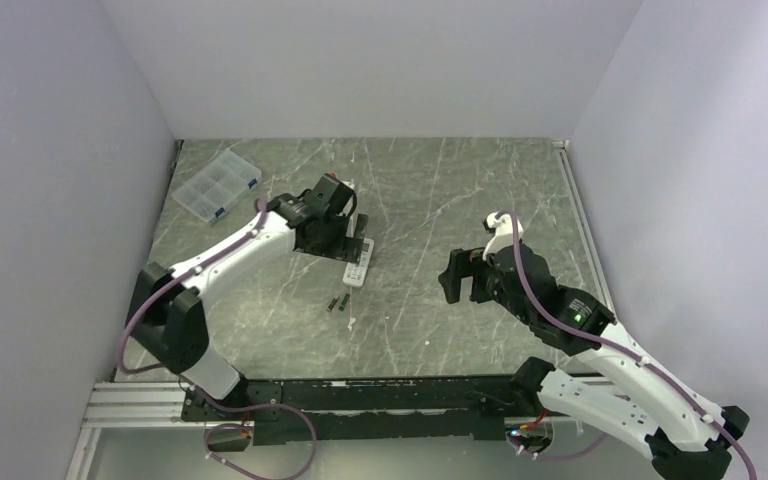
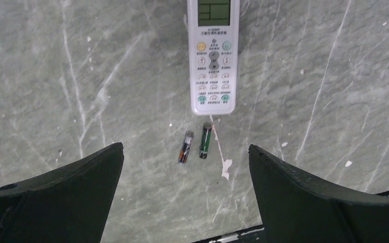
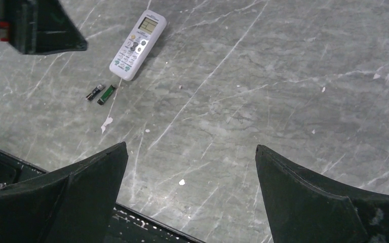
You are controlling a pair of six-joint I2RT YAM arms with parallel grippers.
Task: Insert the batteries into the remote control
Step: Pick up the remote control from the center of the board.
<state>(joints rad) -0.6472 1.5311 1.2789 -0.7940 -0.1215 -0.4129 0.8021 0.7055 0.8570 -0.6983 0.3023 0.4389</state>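
The remote's screen half [image 1: 363, 254] [image 2: 214, 31] lies below my left gripper, to its right in the top view: I need to descend that way, straddling its width, since its back is hidden.
The white remote control [image 1: 358, 266] [image 2: 212, 55] [image 3: 138, 44] lies face up on the grey marble table, screen and buttons showing. Just off its near end lie two slim batteries, one dark [image 2: 186, 147] [image 3: 94, 92] and one greenish [image 2: 205, 140] [image 3: 107, 94], side by side [image 1: 338, 301]. My left gripper [image 1: 332, 245] [image 2: 185, 146] hovers open above the remote and batteries, nothing between its fingers. My right gripper [image 1: 460, 275] [image 3: 191, 145] stands open over bare table to the right, well apart from them.
A clear compartment box with blue clips [image 1: 216, 186] sits at the back left. A black rail [image 1: 360, 390] runs along the table's near edge. White walls close in left, back and right.
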